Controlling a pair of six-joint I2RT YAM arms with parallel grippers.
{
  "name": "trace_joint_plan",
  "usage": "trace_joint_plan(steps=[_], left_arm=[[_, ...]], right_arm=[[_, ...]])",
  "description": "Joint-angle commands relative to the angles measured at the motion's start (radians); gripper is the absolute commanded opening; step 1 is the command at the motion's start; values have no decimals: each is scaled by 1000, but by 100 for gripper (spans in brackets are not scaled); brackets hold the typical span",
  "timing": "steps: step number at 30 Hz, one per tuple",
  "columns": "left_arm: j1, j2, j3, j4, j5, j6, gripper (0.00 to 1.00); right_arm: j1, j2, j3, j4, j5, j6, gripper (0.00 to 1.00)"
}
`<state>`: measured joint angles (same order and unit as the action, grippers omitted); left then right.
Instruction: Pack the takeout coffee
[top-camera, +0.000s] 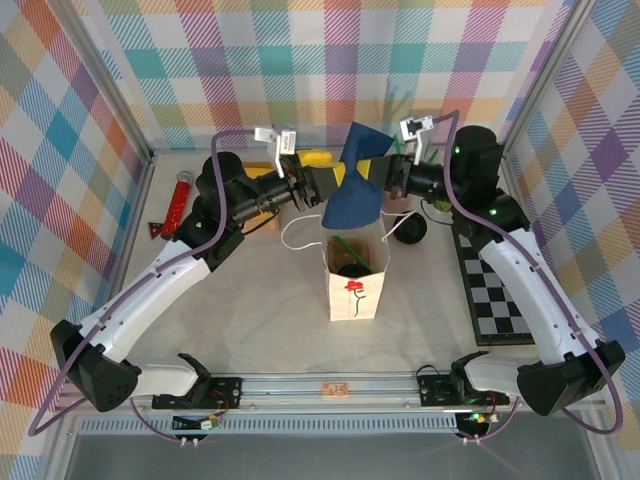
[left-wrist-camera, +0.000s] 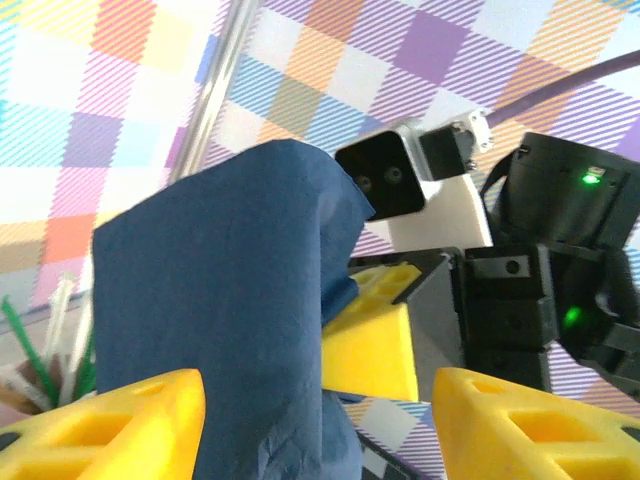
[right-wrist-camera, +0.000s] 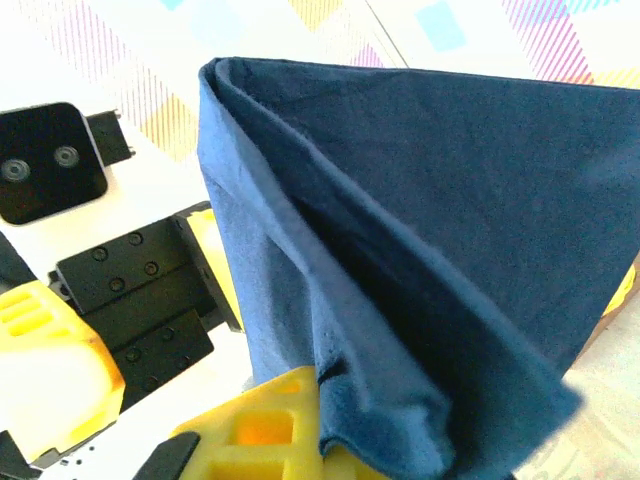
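Observation:
The napkin (top-camera: 358, 195) still hangs above the white paper bag, so next the robot's right gripper should move down toward the bag's opening (top-camera: 357, 249) and release the napkin over it.
A folded dark blue napkin (top-camera: 358, 195) hangs above the white paper bag (top-camera: 355, 297), which stands open at mid-table with a red flower on its front. My right gripper (top-camera: 368, 172) is shut on the napkin (right-wrist-camera: 420, 200), whose edge is pinched against its yellow finger (right-wrist-camera: 270, 430). My left gripper (top-camera: 322, 186) faces it from the left, open. The napkin (left-wrist-camera: 220, 320) hangs between its spread yellow fingers (left-wrist-camera: 130, 420), close to the left one. A dark round shape and a green stick (top-camera: 345, 250) show inside the bag. I cannot tell whether that shape is the takeout coffee.
A black round thing (top-camera: 408, 232) lies just right of the bag. A black-and-white checkered mat (top-camera: 495, 290) runs along the right side. A red stick (top-camera: 180, 205) and a red triangle (top-camera: 155, 230) lie at the far left. Plaid walls close in the table.

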<state>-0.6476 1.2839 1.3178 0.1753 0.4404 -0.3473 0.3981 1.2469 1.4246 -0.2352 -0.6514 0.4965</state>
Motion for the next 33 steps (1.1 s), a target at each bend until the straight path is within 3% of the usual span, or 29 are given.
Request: trace_joint_plan(steps=[1, 9, 24, 33], left_arm=[[-7, -25, -21, -65, -75, 54, 62], [-7, -56, -42, -109, -130, 83, 62], [-7, -72, -87, -144, -168, 100, 62], [-7, -78, -74, -281, -145, 110, 61]], right_arm=[[19, -35, -7, -38, 85, -76, 1], [45, -50, -26, -101, 207, -134, 0], [190, -35, -86, -95, 474, -215, 0], [214, -35, -129, -60, 594, -238, 0]])
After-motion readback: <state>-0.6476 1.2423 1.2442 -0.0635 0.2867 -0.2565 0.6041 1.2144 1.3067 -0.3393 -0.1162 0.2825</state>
